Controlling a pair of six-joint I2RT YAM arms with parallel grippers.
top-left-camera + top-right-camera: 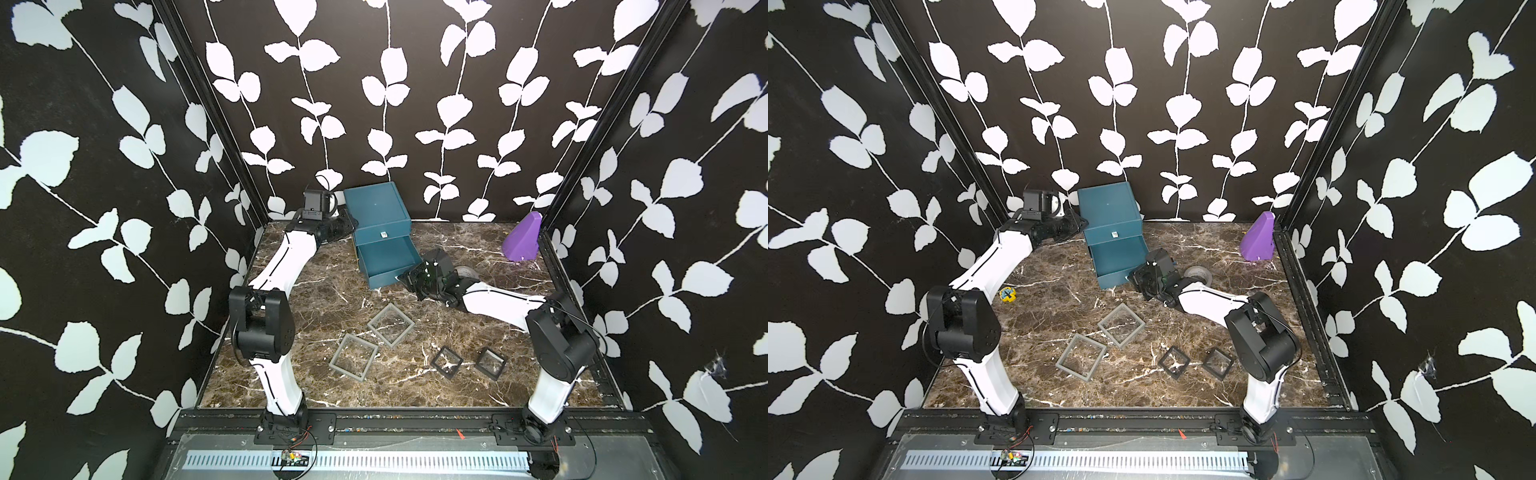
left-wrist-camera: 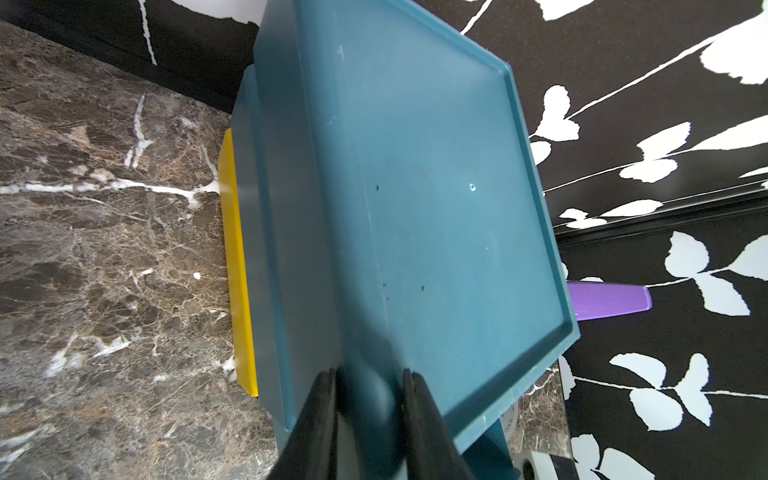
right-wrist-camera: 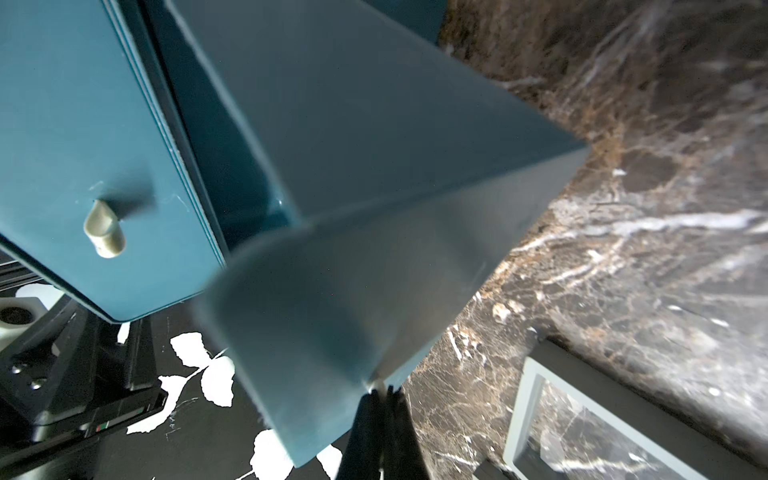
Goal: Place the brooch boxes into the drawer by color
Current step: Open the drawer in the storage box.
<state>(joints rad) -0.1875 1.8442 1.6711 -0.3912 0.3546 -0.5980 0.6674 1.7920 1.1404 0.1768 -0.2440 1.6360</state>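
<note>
Clear tabletop lies to the back, short of the nearest grey brooch box. My right gripper next needs to pull the drawer back over it and release the pull.
The teal drawer chest [image 1: 376,203] stands at the back centre of the table. One drawer [image 1: 386,257] is pulled out forward, its inside bare teal. My left gripper [image 2: 370,374] is shut on the chest's top left edge [image 1: 348,224]. My right gripper [image 3: 382,388] is shut on the open drawer's small silver pull, at its front [image 1: 405,277]. Two grey brooch boxes [image 1: 390,325] [image 1: 353,362] and two black ones [image 1: 446,362] [image 1: 490,362] lie flat on the table in front. A yellow edge [image 2: 237,266] shows low beside the chest; what it rests in I cannot tell.
A purple wedge [image 1: 523,241] stands in the back right corner. A tape roll [image 1: 1198,274] lies behind my right forearm. A small yellow and blue object [image 1: 1008,294] sits by my left arm. Patterned walls close in three sides.
</note>
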